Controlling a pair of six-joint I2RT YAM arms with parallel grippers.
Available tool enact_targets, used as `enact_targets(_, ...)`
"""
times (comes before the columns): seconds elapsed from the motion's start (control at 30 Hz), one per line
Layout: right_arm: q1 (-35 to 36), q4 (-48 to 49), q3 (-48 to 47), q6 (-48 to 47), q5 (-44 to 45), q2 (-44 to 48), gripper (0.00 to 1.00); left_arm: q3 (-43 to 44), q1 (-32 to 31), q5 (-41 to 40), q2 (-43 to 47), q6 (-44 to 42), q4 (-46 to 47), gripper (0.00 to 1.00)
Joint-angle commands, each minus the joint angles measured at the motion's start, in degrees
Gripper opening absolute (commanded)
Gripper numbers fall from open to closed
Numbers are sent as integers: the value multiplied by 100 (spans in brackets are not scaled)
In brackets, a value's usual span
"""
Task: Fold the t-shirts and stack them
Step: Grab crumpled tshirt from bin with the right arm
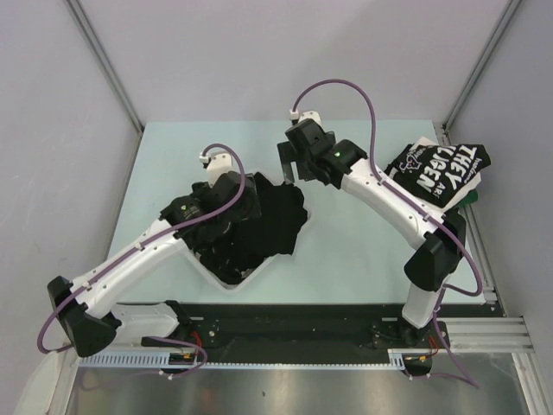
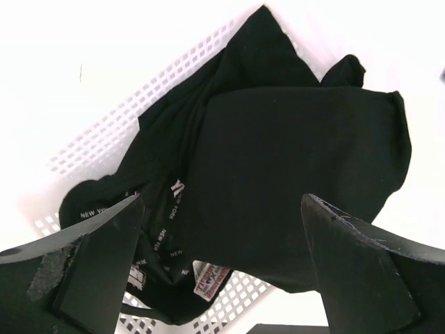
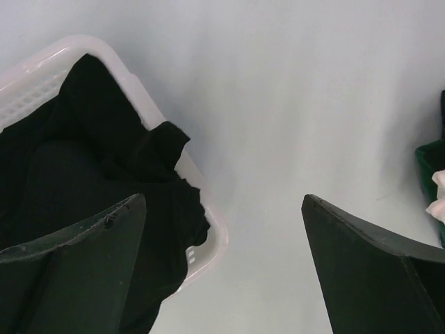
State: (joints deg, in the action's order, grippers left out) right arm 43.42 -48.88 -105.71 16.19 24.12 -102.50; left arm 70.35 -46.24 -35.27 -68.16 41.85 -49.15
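I should next move my right gripper down and toward the basket, onto the t-shirt's fold. The top black t-shirt is bunched up along the basket's rim (image 3: 208, 223) beside my open fingers.
Several black t-shirts (image 1: 276, 220) lie crumpled in a white mesh basket (image 1: 226, 278), one draping over its right rim. In the left wrist view the black pile (image 2: 292, 160) fills the basket (image 2: 139, 104), and a shirt with small white lettering and a neck label (image 2: 211, 280) lies below it. My left gripper (image 1: 244, 206) hovers open over the pile (image 2: 222, 278), holding nothing. A folded black t-shirt with big white block lettering (image 1: 436, 169) lies at the right. My right gripper (image 1: 289, 167) is open and empty over the table (image 3: 229, 278) beside the basket's rim (image 3: 208, 223), where a black shirt (image 3: 90, 160) hangs over.
A dark green item (image 1: 471, 197) lies under the folded shirt's near edge and shows at the right edge of the right wrist view (image 3: 431, 163). Grey walls enclose the pale table (image 1: 354, 251) on three sides. A black rail runs along its front.
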Motion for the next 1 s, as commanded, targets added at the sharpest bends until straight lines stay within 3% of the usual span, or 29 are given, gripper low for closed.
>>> enact_targets(0.0,-202,335,77,-212,48,345,100,190,27,3,4,491,-139,100)
enact_targets(0.1,-220,440,322,-361,137,493,100,164,27,-182,153,632,-253,100)
enact_targets(0.27,-544,1222,1455,-441,-1136,1091,100,-135,27,-358,584,834,-192,99)
enact_targets(0.53,-1011,951,1412,-230,-2296,740,97,-223,36,-271,602,483,-157,99)
enact_targets(0.6,-1002,1021,1535,-134,-2568,688,90,-214,27,-253,567,439,-183,100)
enact_targets(0.73,-888,1223,1720,-2,-2719,573,94,-276,27,-183,646,438,-253,99)
enact_targets(0.97,-703,1346,1773,131,-3097,336,91,-443,27,-252,971,447,-289,99)
